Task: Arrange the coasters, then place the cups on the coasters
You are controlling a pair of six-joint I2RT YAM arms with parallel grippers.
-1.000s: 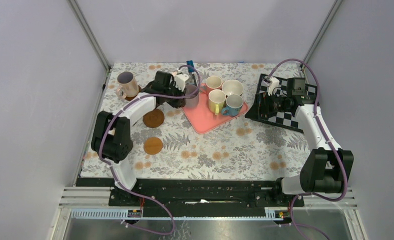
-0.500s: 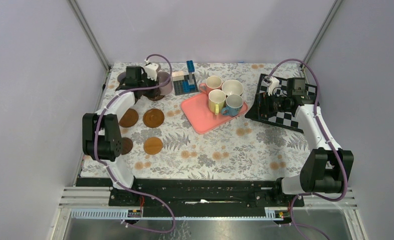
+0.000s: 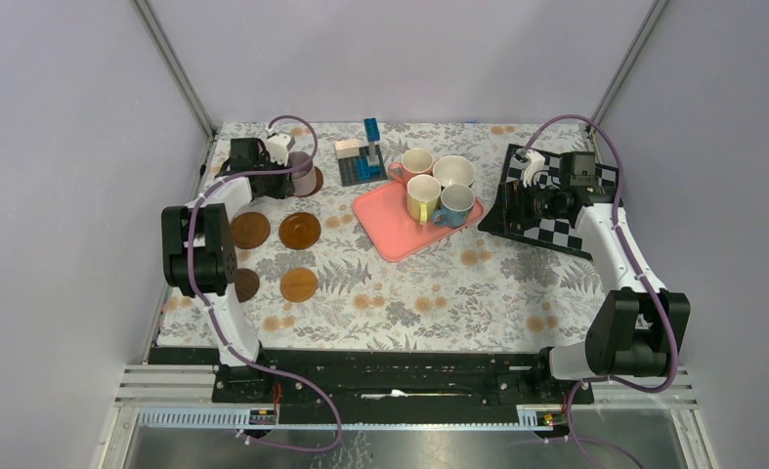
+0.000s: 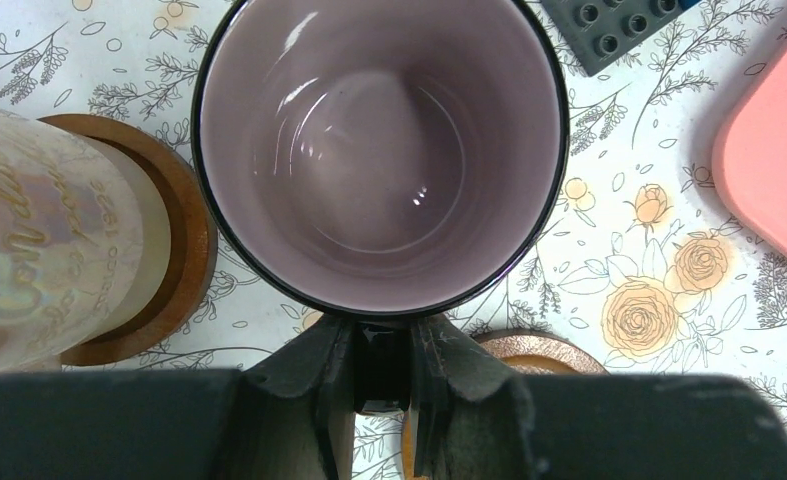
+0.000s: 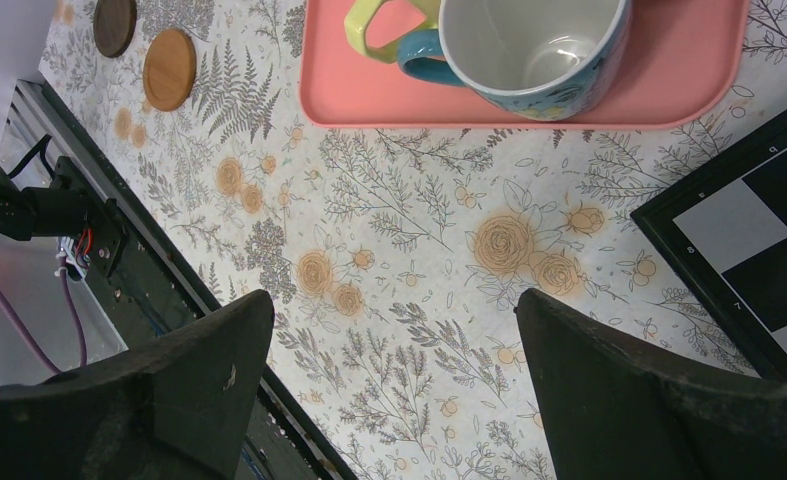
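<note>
The left gripper eases outward and toward the block model next, centering the cup before opening, since the orange-brown coaster peeks out past the mauve cup's tray side.
My left gripper (image 4: pixel 382 335) is shut on the handle of the mauve cup (image 4: pixel 379 150), upright at the back left (image 3: pixel 302 174). An orange-brown coaster (image 4: pixel 544 352) shows partly under it; I cannot tell if the cup rests on it. Beside it the pale pink cup (image 4: pixel 39 230) stands on a dark brown coaster (image 4: pixel 184 250). Several bare coasters (image 3: pixel 300 230) lie in front. The salmon (image 3: pixel 416 161), white (image 3: pixel 453 171), yellow (image 3: pixel 422 195) and light blue (image 3: pixel 456 205) cups sit on the pink tray (image 3: pixel 390 234). My right gripper (image 5: pixel 394 380) hangs open and empty over the table's right side (image 3: pixel 534 200).
A block model (image 3: pixel 361 156) stands behind the tray, close to the mauve cup. A chessboard (image 3: pixel 556 220) lies at the right under the right arm. The left wall is near the left arm.
The left arm has carried the mauve cup from the tray's edge leftward to the back left, next to the pale pink cup. The right arm has not moved.
</note>
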